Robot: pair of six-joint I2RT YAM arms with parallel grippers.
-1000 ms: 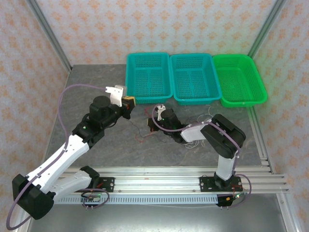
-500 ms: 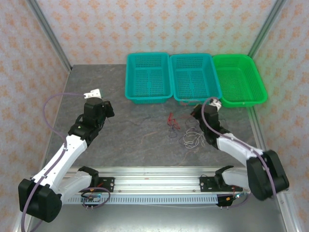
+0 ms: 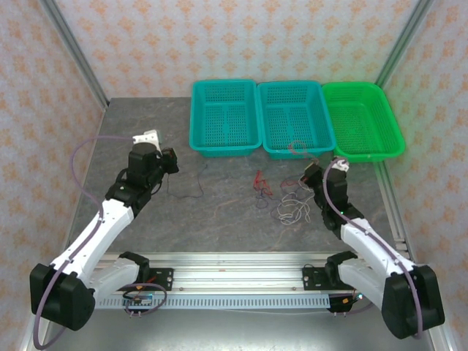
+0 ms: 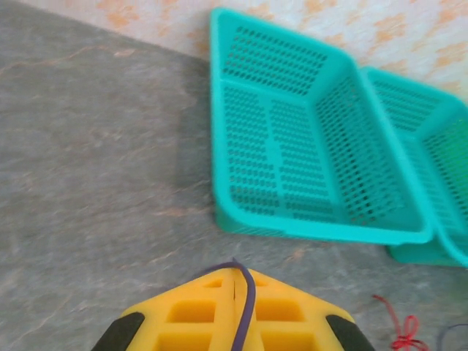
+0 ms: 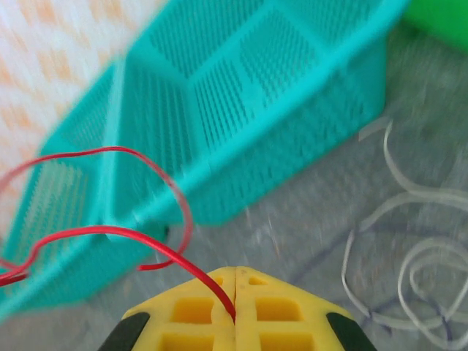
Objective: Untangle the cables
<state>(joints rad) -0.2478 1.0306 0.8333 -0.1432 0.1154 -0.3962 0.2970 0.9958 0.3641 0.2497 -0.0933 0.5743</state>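
The thin purple cable needs to be released into the nearest teal basket (image 3: 224, 117), which stands outward of my left gripper. My left gripper will next go up and outward, then down over that basket.
My left gripper (image 3: 170, 159) is shut on the thin purple cable (image 3: 196, 178), which trails from it to the right over the grey table. In the left wrist view that dark cable (image 4: 247, 303) runs along the seam of the closed yellow fingertips (image 4: 235, 272). My right gripper (image 3: 311, 173) is shut on the red cable (image 5: 110, 234), pinched at its tips (image 5: 235, 275). The red cable arcs up in front of the middle basket (image 3: 296, 146), and more of it lies bunched on the table (image 3: 259, 180). The white cable (image 3: 292, 208) lies in loose loops beside the right gripper (image 5: 409, 274).
Three baskets stand along the back: a teal one (image 3: 225, 117), a second teal one (image 3: 296, 117) and a green one (image 3: 362, 121). An aluminium rail (image 3: 234, 274) runs along the near edge. Patterned walls close in both sides.
Both arms have swung apart from the middle, left arm to the left, right arm to the right. The purple cable now stretches out from the left gripper and the red one rises by the middle basket.
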